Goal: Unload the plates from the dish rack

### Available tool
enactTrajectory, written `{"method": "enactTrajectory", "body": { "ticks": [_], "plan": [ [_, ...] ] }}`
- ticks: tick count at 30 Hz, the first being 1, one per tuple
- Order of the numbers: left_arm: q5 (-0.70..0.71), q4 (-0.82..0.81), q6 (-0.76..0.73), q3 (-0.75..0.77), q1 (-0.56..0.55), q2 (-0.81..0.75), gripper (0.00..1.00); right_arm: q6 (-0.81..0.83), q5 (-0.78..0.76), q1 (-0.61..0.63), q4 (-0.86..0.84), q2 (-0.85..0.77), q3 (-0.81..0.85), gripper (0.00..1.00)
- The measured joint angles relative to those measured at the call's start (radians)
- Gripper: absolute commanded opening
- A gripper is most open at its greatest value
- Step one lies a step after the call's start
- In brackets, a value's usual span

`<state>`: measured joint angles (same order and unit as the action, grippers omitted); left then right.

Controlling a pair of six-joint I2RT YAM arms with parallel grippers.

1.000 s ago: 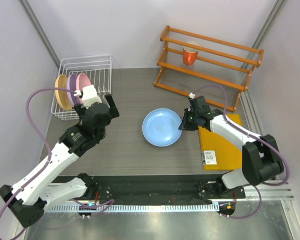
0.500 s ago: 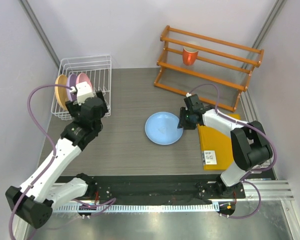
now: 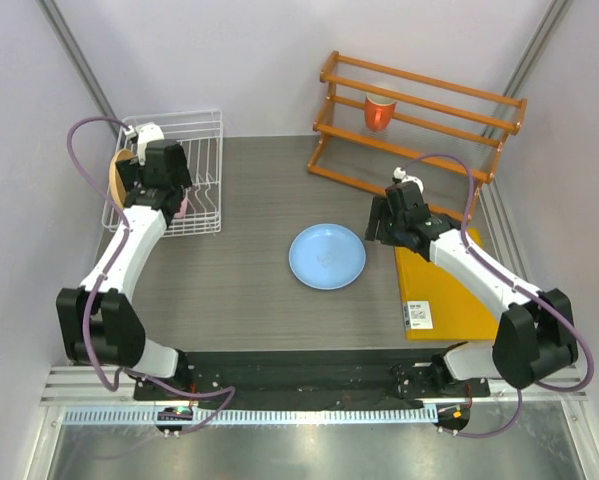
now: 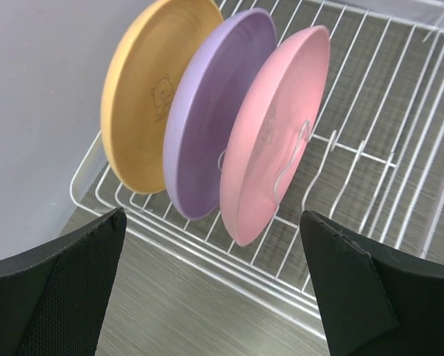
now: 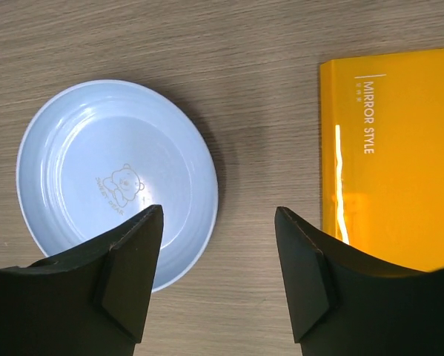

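The pink plate is last in the row, and the rack beside it is empty. My left gripper will first go down and outward, with its open fingers on both sides of the pink plate's near rim.
The light blue plate lies flat on the table, right side up. My right gripper hangs open just above the plate's right rim, with nothing between its fingers. Three plates stand on edge in the white wire dish rack: orange-yellow, lilac purple and pink. My left gripper is wide open at the rack's near edge, facing the pink plate and touching nothing.
An orange wooden shelf with an orange-red cup stands at the back right. A yellow book lies right of the blue plate. A wall runs close along the rack's left side.
My right gripper has opened, let go of the blue plate and drawn back to the right. My left arm has swung from mid-table up to the dish rack.
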<state>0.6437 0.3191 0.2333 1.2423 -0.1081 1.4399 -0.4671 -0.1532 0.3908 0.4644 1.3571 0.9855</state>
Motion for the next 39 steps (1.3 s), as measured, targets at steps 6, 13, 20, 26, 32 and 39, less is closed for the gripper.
{"method": "enactTrajectory", "body": {
  "ticks": [6,13,20,26,32,39],
  "plan": [
    [-0.071,-0.013,-0.014,0.075,0.057,0.161,0.94,0.015,-0.026,0.0,0.042,-0.042,0.0,0.7],
    [-0.106,-0.016,-0.03,0.133,0.063,0.274,0.65,0.021,-0.042,0.0,0.057,-0.032,-0.004,0.7],
    [-0.08,-0.004,-0.035,0.208,0.063,0.341,0.13,0.023,-0.044,0.0,0.067,0.007,-0.026,0.69],
    [-0.014,0.036,-0.063,0.224,0.067,0.358,0.0,0.026,-0.051,0.0,0.068,0.006,-0.032,0.69],
    [0.074,0.037,-0.093,0.224,0.024,0.35,0.0,0.028,-0.055,0.0,0.069,0.002,-0.037,0.69],
    [0.294,-0.014,-0.248,0.247,-0.087,0.332,0.0,0.028,-0.055,0.0,0.086,-0.038,-0.043,0.7]
  ]
}}
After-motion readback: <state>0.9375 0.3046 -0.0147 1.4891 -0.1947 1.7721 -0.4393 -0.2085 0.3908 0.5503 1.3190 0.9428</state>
